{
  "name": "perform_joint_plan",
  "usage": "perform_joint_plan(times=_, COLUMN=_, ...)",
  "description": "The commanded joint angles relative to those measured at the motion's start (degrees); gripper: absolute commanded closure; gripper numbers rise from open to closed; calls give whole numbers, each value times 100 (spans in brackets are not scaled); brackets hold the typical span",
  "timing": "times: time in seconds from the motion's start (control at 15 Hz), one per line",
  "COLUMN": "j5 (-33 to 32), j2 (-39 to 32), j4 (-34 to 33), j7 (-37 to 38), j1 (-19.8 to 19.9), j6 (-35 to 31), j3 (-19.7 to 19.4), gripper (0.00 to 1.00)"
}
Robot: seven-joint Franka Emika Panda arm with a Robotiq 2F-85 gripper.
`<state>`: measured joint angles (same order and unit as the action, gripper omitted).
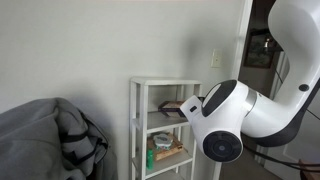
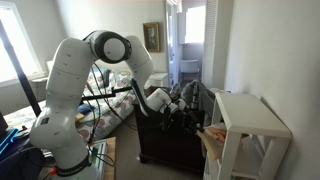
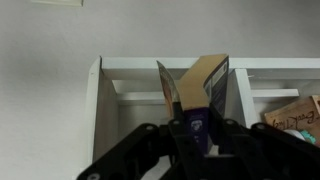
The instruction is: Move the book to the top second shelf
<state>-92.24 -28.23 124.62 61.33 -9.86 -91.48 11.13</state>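
The book is still hanging above that board, beneath the topmost one, so my gripper will next move outward and down and release it on the top second shelf (image 1: 159, 127).
My gripper (image 3: 196, 128) is shut on the book (image 3: 205, 78), which stands on edge between the jaws: tan page edges up, purple cover at the grip. In the wrist view it sits right in front of the white shelf unit (image 3: 105, 100). In an exterior view the book (image 1: 172, 106) hangs as a dark flat shape under the topmost board (image 1: 165, 82) and above the top second shelf (image 1: 160, 128); the arm's big joint hides the gripper there. In an exterior view the gripper (image 2: 184, 100) reaches toward the unit (image 2: 250, 125).
Tan clutter with a green container (image 1: 162, 152) fills the lower shelf and shows at the wrist view's right edge (image 3: 296, 115). A grey covered heap (image 1: 50, 140) lies beside the unit. A dark cabinet (image 2: 170, 140) stands under the arm. The wall is close behind the shelves.
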Motion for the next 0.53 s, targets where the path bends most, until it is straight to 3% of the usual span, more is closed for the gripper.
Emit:
perform_joint_plan(times=0.0, j5=10, j2=-10, j4=-12, j7=-6, j1=-11, j6=6, j3=-3, gripper=73)
perform_joint_plan(times=0.27, j5=10, j2=-13, j4=-12, j7=-6, j1=-11, j6=6, j3=-3, gripper=73)
perform_joint_plan(times=0.33, j5=10, j2=-13, j4=-12, j7=-6, j1=-11, j6=6, j3=-3, gripper=91)
perform_joint_plan(times=0.47, j5=-19, j2=-117, j4=-126, j7=-10, j1=0, j6=2, j3=-28, gripper=91)
